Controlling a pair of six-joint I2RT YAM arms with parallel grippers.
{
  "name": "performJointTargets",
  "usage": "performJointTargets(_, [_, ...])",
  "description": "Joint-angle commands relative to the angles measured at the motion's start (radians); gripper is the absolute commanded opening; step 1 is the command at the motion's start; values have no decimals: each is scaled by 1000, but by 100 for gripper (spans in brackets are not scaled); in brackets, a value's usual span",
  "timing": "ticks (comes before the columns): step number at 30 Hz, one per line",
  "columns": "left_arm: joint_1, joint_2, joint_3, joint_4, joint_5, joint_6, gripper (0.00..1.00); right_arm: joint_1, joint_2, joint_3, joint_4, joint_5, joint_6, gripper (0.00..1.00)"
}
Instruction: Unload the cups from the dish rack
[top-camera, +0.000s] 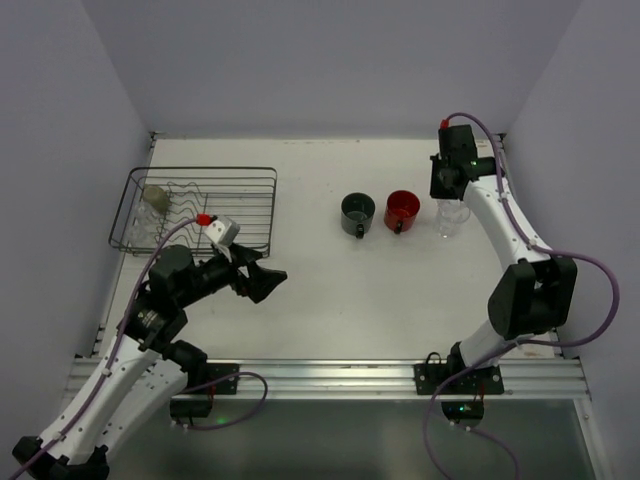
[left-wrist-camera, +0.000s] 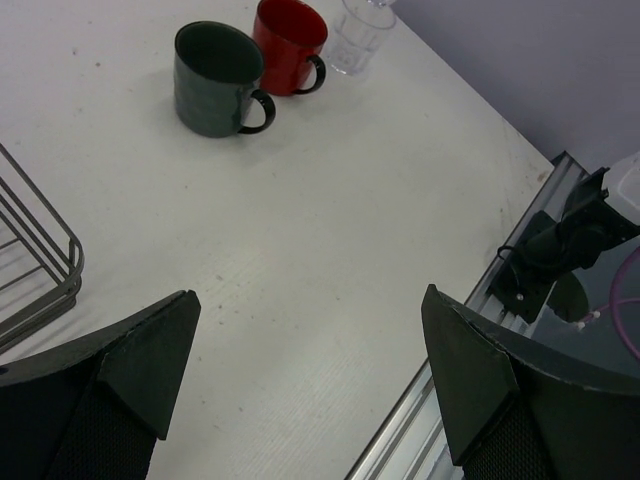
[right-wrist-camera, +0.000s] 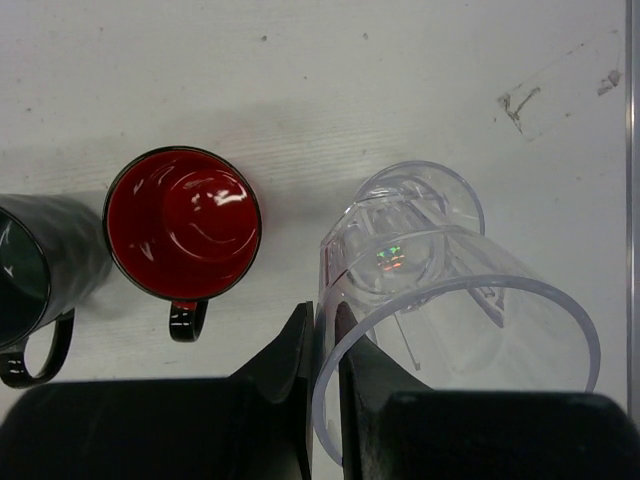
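My right gripper eases down next to settle the tall clear cup (top-camera: 452, 220) into the other clear cup, which already stands beside the red mug, then releases.
The dark wire dish rack (top-camera: 200, 171) stands at the far left; its corner shows in the left wrist view (left-wrist-camera: 45, 255). A small olive-grey cup (top-camera: 155, 195) lies in its left end, with a faint clear glass (top-camera: 143, 228) beside it. A dark grey-green mug (top-camera: 357, 213) (left-wrist-camera: 215, 80) (right-wrist-camera: 20, 270) and a red mug (top-camera: 402, 210) (left-wrist-camera: 288, 45) (right-wrist-camera: 183, 222) stand upright on the table. My right gripper (top-camera: 447, 195) (right-wrist-camera: 325, 315) is shut on the wall of a tall clear glass just right of the red mug. My left gripper (top-camera: 265, 280) (left-wrist-camera: 310, 295) is open and empty.
The left gripper hovers over bare table just off the rack's near right corner. An aluminium rail (top-camera: 330, 375) runs along the near edge with both arm bases. White walls close in the back and both sides.
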Motion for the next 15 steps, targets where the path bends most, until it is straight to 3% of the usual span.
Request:
performJointTargets(1, [-32, -16, 7, -47, -13, 6, 100, -14, 22, 50, -29, 43, -46, 0])
performJointTargets(15, [-55, -6, 10, -57, -55, 2, 100, -52, 90, 19, 19, 20, -67, 0])
